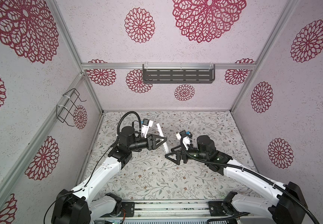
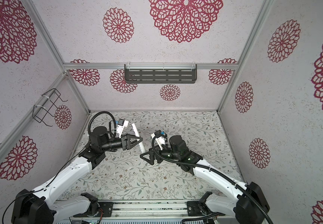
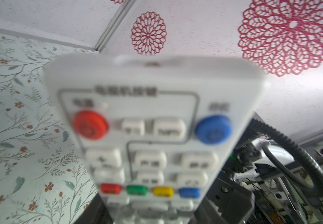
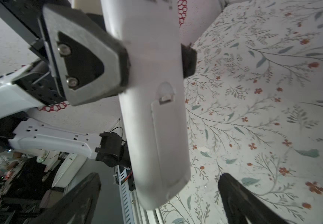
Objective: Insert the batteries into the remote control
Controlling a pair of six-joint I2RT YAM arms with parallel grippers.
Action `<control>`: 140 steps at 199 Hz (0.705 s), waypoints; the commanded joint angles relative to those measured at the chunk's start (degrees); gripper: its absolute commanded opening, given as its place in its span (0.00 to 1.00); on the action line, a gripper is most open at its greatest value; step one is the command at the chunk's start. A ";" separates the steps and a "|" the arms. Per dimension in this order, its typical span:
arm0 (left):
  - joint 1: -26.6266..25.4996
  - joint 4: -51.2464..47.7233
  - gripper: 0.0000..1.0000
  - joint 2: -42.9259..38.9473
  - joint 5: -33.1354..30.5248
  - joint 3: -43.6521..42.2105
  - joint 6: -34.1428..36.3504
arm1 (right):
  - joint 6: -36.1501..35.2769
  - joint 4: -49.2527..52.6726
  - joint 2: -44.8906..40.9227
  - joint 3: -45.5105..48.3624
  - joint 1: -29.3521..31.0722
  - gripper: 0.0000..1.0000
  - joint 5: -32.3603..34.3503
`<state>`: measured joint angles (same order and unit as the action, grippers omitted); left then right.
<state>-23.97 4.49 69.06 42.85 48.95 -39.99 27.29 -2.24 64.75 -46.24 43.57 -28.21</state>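
Observation:
The cover panel sits flush on the back, so my left gripper will turn downward next, put the remote control (image 1: 159,129) down flat on the bare tabletop below and let it go.
My left gripper (image 1: 164,140) (image 2: 139,140) is shut on the remote control (image 1: 159,129) (image 2: 135,129) and holds this slim white bar tilted above the floral table. In the left wrist view the remote control (image 3: 153,108) shows its button side, with dark fingers (image 3: 226,201) at its flanks. The right wrist view shows the back of the remote control (image 4: 153,126), where a cover panel with a latch (image 4: 165,97) sits flush. My right gripper (image 1: 170,153) (image 2: 145,153) (image 4: 156,201) stands open, its fingers (image 4: 240,199) on either side of the remote's lower end, apart from it. The batteries are out of view.
A dark slotted shelf (image 1: 178,76) hangs on the back wall. On the left wall is a black wire basket (image 1: 69,108). The floral table (image 1: 211,131) is walled on three sides, and a metal rail (image 1: 168,207) runs along its front edge between the arm bases.

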 commanded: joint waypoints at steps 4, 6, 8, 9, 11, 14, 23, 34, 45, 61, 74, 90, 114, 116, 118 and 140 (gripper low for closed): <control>0.58 -17.80 0.00 5.62 -10.23 5.57 5.10 | -6.36 9.54 -4.68 1.66 -0.42 0.99 18.03; 0.52 -19.40 0.00 6.30 -10.94 6.28 5.34 | -6.46 9.73 -5.04 1.85 -0.42 0.99 19.03; 0.50 -20.61 0.00 7.00 -11.54 6.85 5.53 | -6.57 9.89 -5.35 2.16 -0.42 0.99 19.93; 0.50 -21.43 0.00 7.34 -11.81 7.12 5.66 | -6.60 9.98 -5.48 2.36 -0.42 0.99 20.34; 0.50 -22.52 0.00 8.09 -12.22 7.89 5.83 | -6.67 10.11 -5.79 2.62 -0.44 0.99 20.97; 0.50 -24.32 0.00 9.30 -12.92 8.91 6.14 | -6.78 10.33 -6.20 3.01 -0.42 0.99 22.17; 0.28 -28.89 0.00 12.88 -14.68 11.74 7.01 | -7.31 10.96 -7.12 4.04 -0.42 0.99 24.68; -0.24 -33.73 0.00 17.09 -17.78 15.29 7.71 | -8.07 11.78 -7.71 4.91 -0.42 0.99 27.24; -1.18 -36.43 0.00 20.78 -21.23 17.97 7.78 | -8.82 13.28 -7.39 5.30 -0.46 0.99 29.45; -2.65 -39.83 0.00 26.18 -26.25 22.42 6.90 | -9.64 16.28 -5.02 4.62 -0.51 0.99 32.42; -3.85 -42.95 0.00 30.58 -31.56 26.41 4.75 | -10.44 18.29 -2.32 3.81 -0.51 0.99 33.31; -4.49 -46.40 0.00 36.82 -34.24 31.70 2.26 | -10.64 18.74 -0.02 3.58 -0.53 0.99 33.52; -5.81 -53.36 0.00 47.63 -37.50 41.00 0.38 | -11.14 16.16 1.20 5.03 -0.51 0.99 31.49; -5.93 -53.89 0.00 48.45 -37.84 41.92 0.31 | -11.12 15.78 1.13 5.20 -0.51 0.99 31.14; -6.07 -54.33 0.00 49.04 -38.24 42.59 0.21 | -11.14 15.38 1.09 5.48 -0.51 0.99 30.87; -7.13 -56.92 0.00 54.62 -40.18 48.30 -1.41 | -10.68 10.47 -0.66 8.78 -0.51 0.99 27.89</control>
<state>-29.80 -45.30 119.33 7.70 92.42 -38.72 17.56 12.97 66.32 -39.42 43.27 1.98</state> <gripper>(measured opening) 0.526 0.989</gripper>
